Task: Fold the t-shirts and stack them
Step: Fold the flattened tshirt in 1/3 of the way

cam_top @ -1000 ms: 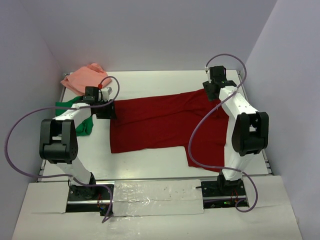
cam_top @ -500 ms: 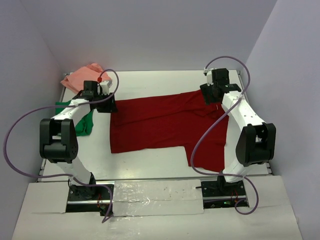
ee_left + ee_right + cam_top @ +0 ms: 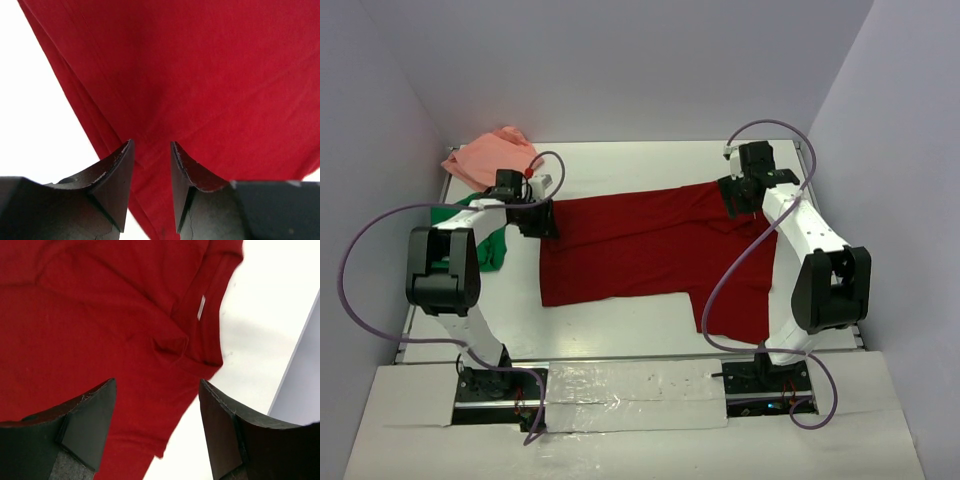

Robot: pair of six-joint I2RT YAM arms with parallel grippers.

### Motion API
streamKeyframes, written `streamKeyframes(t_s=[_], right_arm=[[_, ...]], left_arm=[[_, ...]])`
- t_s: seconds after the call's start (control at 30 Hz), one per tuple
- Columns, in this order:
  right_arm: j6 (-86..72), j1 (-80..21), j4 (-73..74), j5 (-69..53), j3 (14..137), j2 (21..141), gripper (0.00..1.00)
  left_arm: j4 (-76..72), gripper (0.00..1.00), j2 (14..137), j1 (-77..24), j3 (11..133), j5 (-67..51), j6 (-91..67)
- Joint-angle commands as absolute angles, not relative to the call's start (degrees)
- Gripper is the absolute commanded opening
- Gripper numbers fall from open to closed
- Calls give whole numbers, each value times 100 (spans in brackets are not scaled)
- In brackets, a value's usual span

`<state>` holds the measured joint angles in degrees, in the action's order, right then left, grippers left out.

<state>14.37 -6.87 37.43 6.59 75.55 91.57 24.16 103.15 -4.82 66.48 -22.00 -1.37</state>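
The t-shirt's far edge will stay in place next, as my right gripper draws its open fingers from it to the near sleeve and closes them.
The dark red t-shirt lies spread flat across the middle of the table, one sleeve hanging toward the near right. My left gripper hovers at its far left corner. In the left wrist view the gripper has a narrow gap between its jaws over the folded red hem, with nothing between them. My right gripper is at the shirt's far right edge. In the right wrist view it is wide open above the collar with its white label. The green t-shirt and the pink t-shirt lie at the far left.
The green t-shirt is partly hidden under my left arm. Purple cables loop from both arms over the table. Grey walls enclose the back and both sides. White table shows near the front edge.
My left gripper has shifted slightly back toward the shirt's corner. My right gripper has moved a little nearer over the collar. The red shirt has not moved.
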Motion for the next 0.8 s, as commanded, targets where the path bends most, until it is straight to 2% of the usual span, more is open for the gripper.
streamKeyframes(t_s=[0.0, 0.23, 0.5, 0.63, 0.67, 0.73, 0.77], right_arm=[[1415, -703, 4244, 852, 7665, 8851, 73], [1863, -642, 5202, 1108, 6970, 8280, 75], [3048, -615, 7126, -438, 6627, 7778, 76], [3242, -615, 6945, -894, 6452, 7559, 76], [3200, -624, 6856, -966, 6425, 7550, 75], [2980, -624, 6532, -1037, 6399, 7567, 63], [2910, -624, 6495, -1281, 6425, 7620, 50]], left_arm=[[2898, 43, 9713, -501, 6530, -2531, 298], [4435, 45, 8870, -466, 6706, -2847, 1133], [5800, 49, 8639, -431, 6847, -3006, 2135], [5959, 48, 8736, -422, 6698, -3137, 2347], [5924, 48, 8736, -413, 6662, -3155, 2329], [5845, 45, 8771, -422, 6583, -3217, 2294], [5784, 40, 8780, -413, 6557, -3217, 2233]])
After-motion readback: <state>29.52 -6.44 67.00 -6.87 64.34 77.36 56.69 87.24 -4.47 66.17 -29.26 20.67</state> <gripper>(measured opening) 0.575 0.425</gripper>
